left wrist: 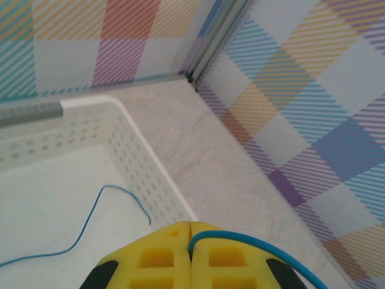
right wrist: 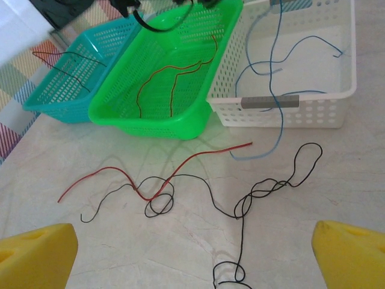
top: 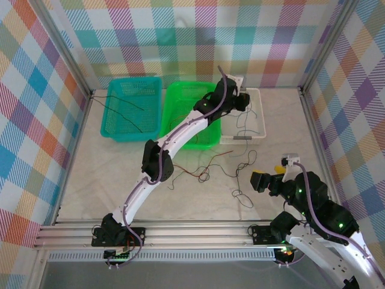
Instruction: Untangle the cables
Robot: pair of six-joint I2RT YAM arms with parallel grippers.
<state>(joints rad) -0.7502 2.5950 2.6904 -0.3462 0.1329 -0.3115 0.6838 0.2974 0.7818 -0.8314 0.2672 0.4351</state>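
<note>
My left gripper will lift the loose end of the thin blue cable outward, since it hangs over the front side of the basket. Then my left gripper will lower it over the white basket (top: 260, 120) (left wrist: 54, 205) and release it.
My left gripper (top: 240, 100) hangs over the white basket (top: 260, 120), its yellow jaws (left wrist: 191, 227) shut on a thin blue cable (left wrist: 258, 242) that trails off to the right. Another blue cable (left wrist: 90, 217) lies on the basket floor. On the table a red cable (right wrist: 198, 155) crosses a long black cable (right wrist: 240, 205) that is looped and twisted on itself. A blue cable (right wrist: 274, 102) drapes out over the basket's front wall onto the table. My right gripper (top: 267, 176) stands open near the table's right front, just short of the black loops, nothing between its fingers (right wrist: 42, 253).
A green basket (right wrist: 150, 114) holds red cables (right wrist: 174, 78). Left of it, a teal basket (right wrist: 54, 111) holds black cables (right wrist: 66, 66). All three baskets stand in a row at the back. Checked walls close in the table on three sides.
</note>
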